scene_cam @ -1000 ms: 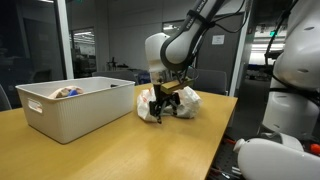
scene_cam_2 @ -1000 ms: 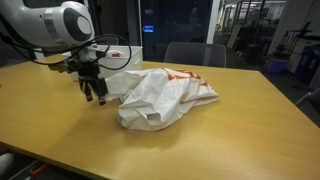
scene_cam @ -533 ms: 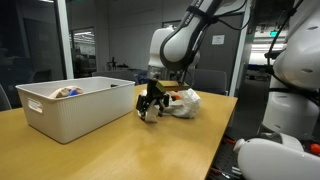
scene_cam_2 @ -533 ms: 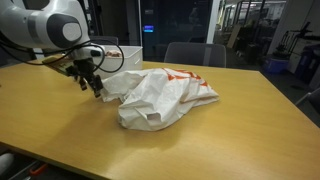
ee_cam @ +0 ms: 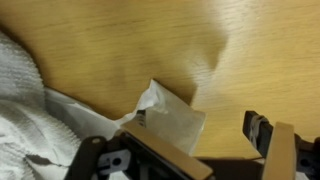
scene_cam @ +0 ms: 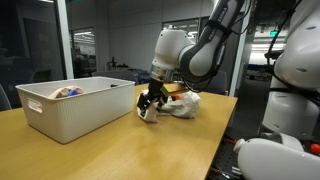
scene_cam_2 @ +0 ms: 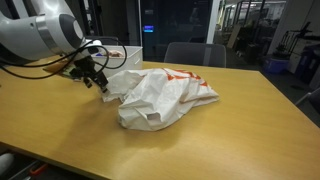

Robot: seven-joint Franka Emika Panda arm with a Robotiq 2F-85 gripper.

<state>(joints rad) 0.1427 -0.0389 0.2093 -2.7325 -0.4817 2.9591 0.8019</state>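
Observation:
My gripper comes down and shifts toward the cloth next, onto the cloth's poking corner.
A crumpled white cloth with red print lies on the wooden table. My gripper hangs tilted at the cloth's edge nearest the white bin, just above the tabletop. In the wrist view the gripper is open, and a corner of the cloth pokes between its jaws. More of the cloth fills the left of that view. Nothing is gripped.
A white rectangular bin stands on the table beside the cloth, with a small object inside. The bin is partly hidden behind the arm. Chairs and glass office walls lie beyond. A table edge runs close to another white robot body.
The arm has leaned over and the gripper has tipped from upright to slanted, sliding a little toward the cloth's edge. Its jaws have stayed open; the cloth has not moved.

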